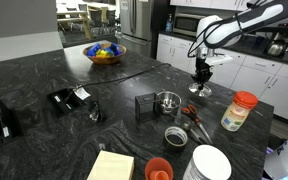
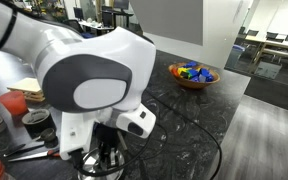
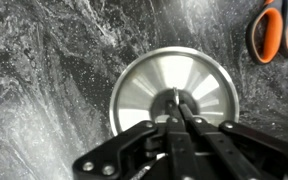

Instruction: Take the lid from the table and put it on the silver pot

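The uncovered silver pot stands to the right of my gripper in the wrist view. My gripper lifts the lid across next, lowers it onto the pot's rim and releases.
The lid (image 3: 174,90) is a round silvery disc with a dark knob. In the wrist view it fills the centre, and my gripper (image 3: 174,100) is shut on its knob. In an exterior view the gripper (image 1: 201,76) stands straight over the lid (image 1: 200,90) at the far right of the dark marble counter. I cannot tell whether the lid is touching the counter or just above it. The silver pot (image 1: 168,101) stands apart from the lid, nearer the counter's middle. In an exterior view the arm hides most of the lid (image 2: 96,163).
Orange-handled scissors (image 1: 194,115) (image 3: 276,30) lie close to the lid. A clear jar with a red cap (image 1: 239,110), a dark roll of tape (image 1: 175,135), an orange cup (image 1: 158,169), a white tub (image 1: 208,163) and a black box (image 1: 144,107) are nearby. A bowl of colourful toy blocks stands farther off.
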